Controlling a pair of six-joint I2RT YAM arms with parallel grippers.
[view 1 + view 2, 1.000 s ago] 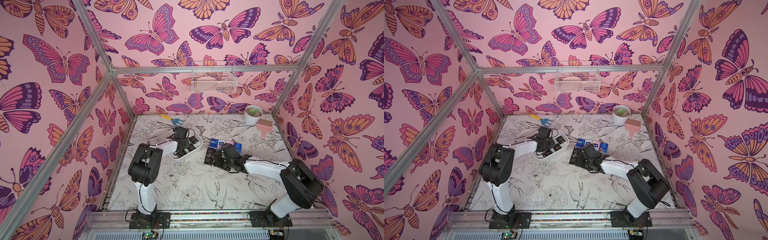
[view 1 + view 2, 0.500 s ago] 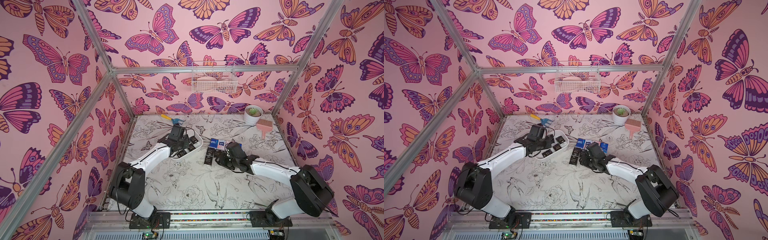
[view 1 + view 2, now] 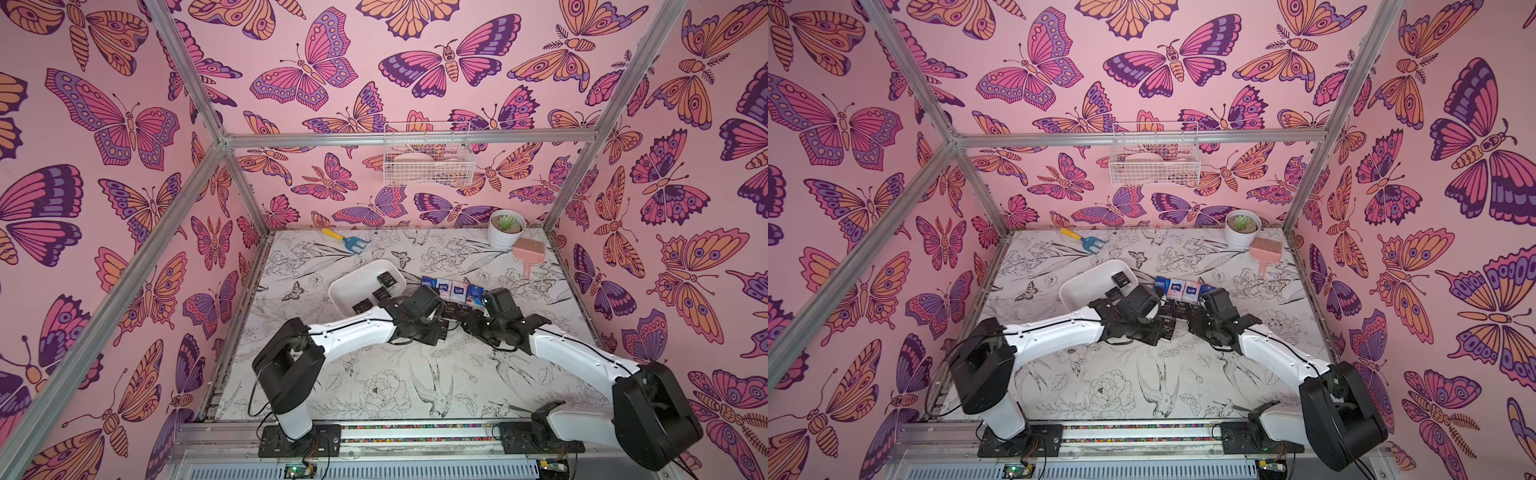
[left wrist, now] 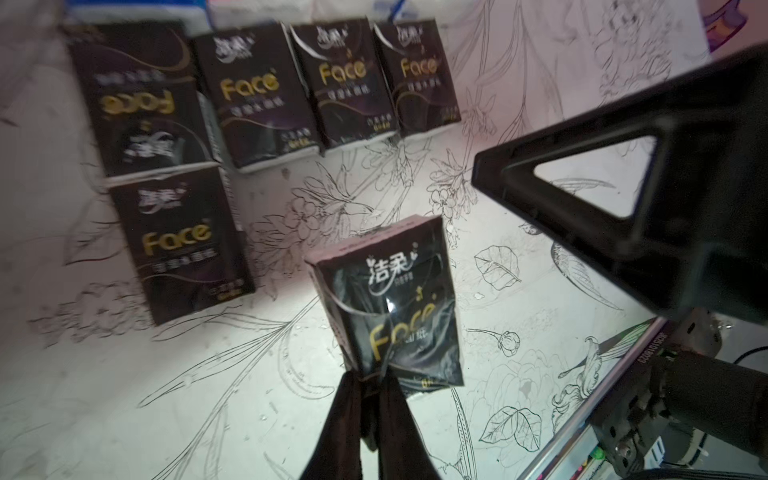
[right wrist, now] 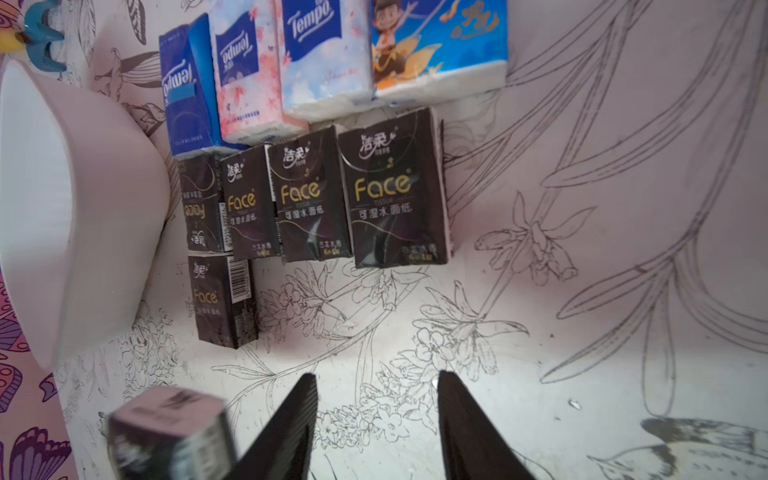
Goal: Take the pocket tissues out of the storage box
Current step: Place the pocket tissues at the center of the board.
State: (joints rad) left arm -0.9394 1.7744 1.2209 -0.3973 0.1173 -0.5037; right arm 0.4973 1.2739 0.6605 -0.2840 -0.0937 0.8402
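Note:
I should lower my left gripper and release the black packet on the bare tabletop below it, which is clear of the other packets.
The white storage box (image 3: 353, 279) (image 3: 1084, 286) (image 5: 83, 208) lies left of centre with three black pocket tissues (image 3: 388, 279) inside. My left gripper (image 4: 372, 380) is shut on one black packet (image 4: 390, 307) (image 5: 166, 428), held just above the table right of the box. Several black packets (image 4: 257, 91) (image 5: 395, 187) lie on the table in a row, with one more (image 4: 178, 241) in front. Behind them stands a row of blue, white and pink packets (image 3: 453, 289) (image 5: 324, 54). My right gripper (image 5: 376, 378) is open over bare table, facing the left one.
A blue and yellow garden fork (image 3: 347, 241) lies at the back left. A white pot with a succulent (image 3: 505, 230) and a pink brush (image 3: 528, 253) stand at the back right. A wire basket (image 3: 428, 160) hangs on the back wall.
My left gripper has come out of the storage box and moved right with a black packet in it. My right gripper has drawn back to the right, still open.

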